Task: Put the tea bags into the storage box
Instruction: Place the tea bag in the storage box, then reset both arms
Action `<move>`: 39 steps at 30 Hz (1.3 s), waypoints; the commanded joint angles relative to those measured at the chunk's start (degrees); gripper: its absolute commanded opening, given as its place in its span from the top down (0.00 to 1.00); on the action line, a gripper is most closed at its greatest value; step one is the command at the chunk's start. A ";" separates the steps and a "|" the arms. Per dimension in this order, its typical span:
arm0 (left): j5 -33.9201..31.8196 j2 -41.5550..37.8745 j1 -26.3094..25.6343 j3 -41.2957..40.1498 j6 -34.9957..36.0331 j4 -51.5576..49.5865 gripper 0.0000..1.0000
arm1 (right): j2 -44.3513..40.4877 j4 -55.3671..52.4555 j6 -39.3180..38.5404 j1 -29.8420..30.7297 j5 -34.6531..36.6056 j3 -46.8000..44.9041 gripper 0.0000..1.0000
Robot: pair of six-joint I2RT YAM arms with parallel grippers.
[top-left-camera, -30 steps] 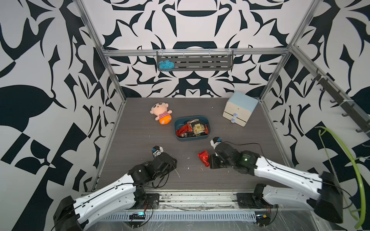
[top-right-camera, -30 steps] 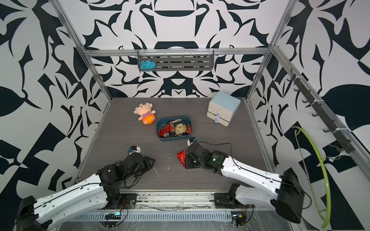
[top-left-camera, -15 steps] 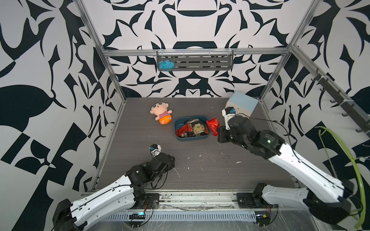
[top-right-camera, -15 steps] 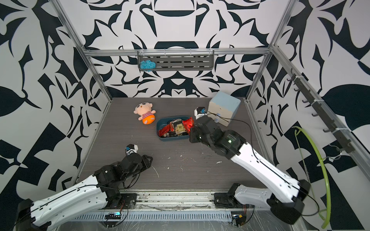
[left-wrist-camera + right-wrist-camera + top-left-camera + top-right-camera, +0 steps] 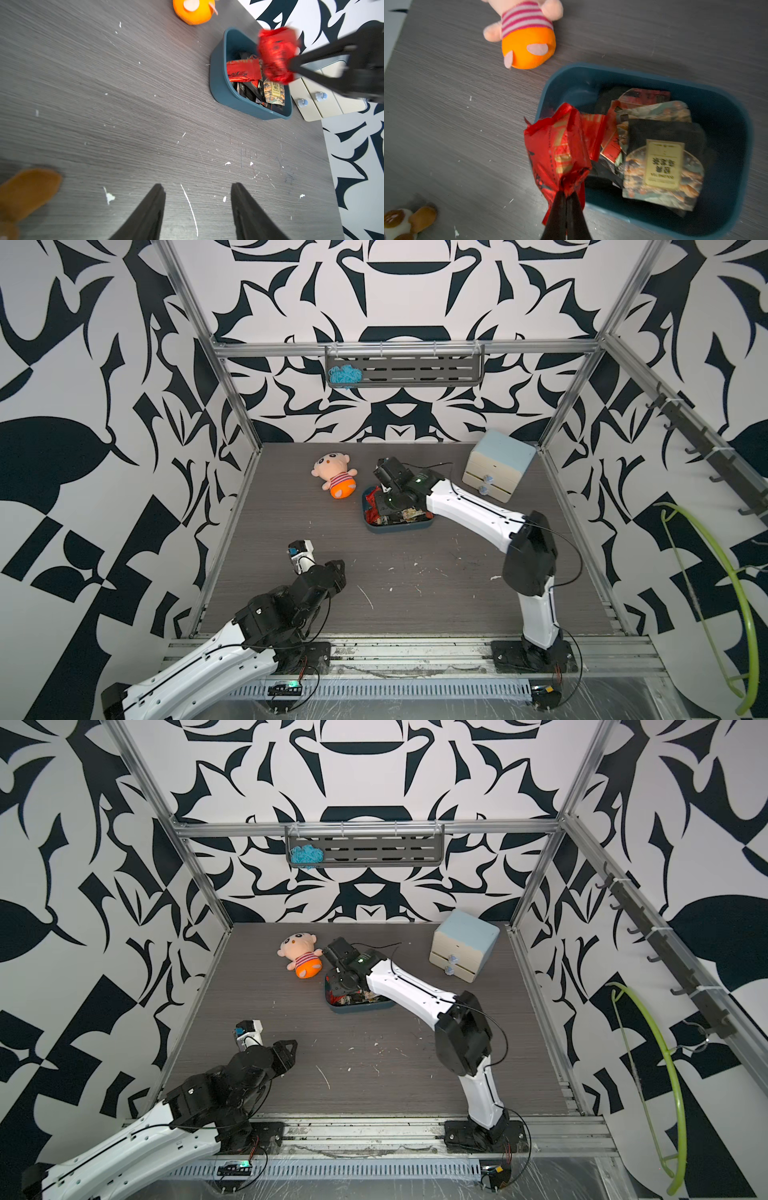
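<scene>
The crumpled red tea bag (image 5: 558,149) still hangs above the rim of the box, so my right gripper should next lower toward the box's end nearest the plush doll and release it.
The teal storage box (image 5: 399,527) (image 5: 357,1007) stands mid-table and holds several red and black tea bags (image 5: 662,162) (image 5: 243,70). My right gripper (image 5: 566,193) is shut on a crumpled red tea bag (image 5: 558,149) (image 5: 276,56). It holds that bag just above the box rim (image 5: 737,145), at the end nearest the plush doll. In both top views the right wrist hides most of that end of the box. My left gripper (image 5: 197,187) (image 5: 338,566) (image 5: 291,1046) is open and empty, low over bare table near the front left.
A plush doll (image 5: 334,477) (image 5: 527,35) with orange trousers lies just left of the box. A cream two-drawer cabinet (image 5: 498,466) stands at the back right. A small brown and white soft toy (image 5: 402,220) (image 5: 27,187) lies by the left gripper.
The right arm has carried the red tea bag from the front middle of the table to above the box. The left gripper has drawn back toward the front left and opened wider.
</scene>
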 commanded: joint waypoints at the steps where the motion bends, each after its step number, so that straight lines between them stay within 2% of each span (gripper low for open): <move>1: -2.00 -2.36 -0.09 -1.33 0.63 -3.45 0.41 | 2.07 -1.92 0.16 -0.50 0.05 5.93 1.00; 10: -2.73 -5.68 -0.06 -2.13 -0.33 -6.55 0.33 | 6.30 -5.51 2.90 -0.93 6.13 9.24 0.98; 13: -3.12 -5.38 -0.06 -2.06 -0.54 -6.69 0.29 | 6.23 -5.66 3.26 -0.95 6.85 9.10 0.81; 16: -2.86 -4.22 -0.06 -1.30 -0.46 -6.67 0.20 | 5.15 -5.04 3.36 -0.93 5.73 8.51 0.60; 18: -2.74 -3.12 -0.06 -0.22 -0.38 -7.24 0.16 | 3.62 -3.92 3.28 -0.94 3.06 7.59 0.55; 21: -2.55 -1.15 -0.07 1.99 0.25 -8.18 0.00 | -0.23 -2.10 3.14 -0.93 2.63 5.15 0.47; 25: -2.20 1.34 -0.06 4.78 1.94 -8.45 0.00 | -8.19 0.97 2.16 -0.93 1.95 -0.83 0.43; 30: -2.65 5.28 -0.08 9.71 4.38 -8.81 0.00 | -22.39 7.44 -0.12 -1.00 0.08 -12.59 0.36; 32: -2.98 7.49 -0.06 12.51 5.37 -9.23 0.00 | -29.90 10.84 -0.57 -1.17 0.79 -18.58 0.29; 35: -3.43 10.96 0.02 15.56 7.89 -7.81 0.00 | -40.48 13.70 -1.48 -1.31 3.85 -26.56 0.23; 39: -6.71 16.20 0.19 19.75 8.64 -7.76 0.00 | -55.56 15.33 -3.33 -1.34 11.96 -36.89 0.01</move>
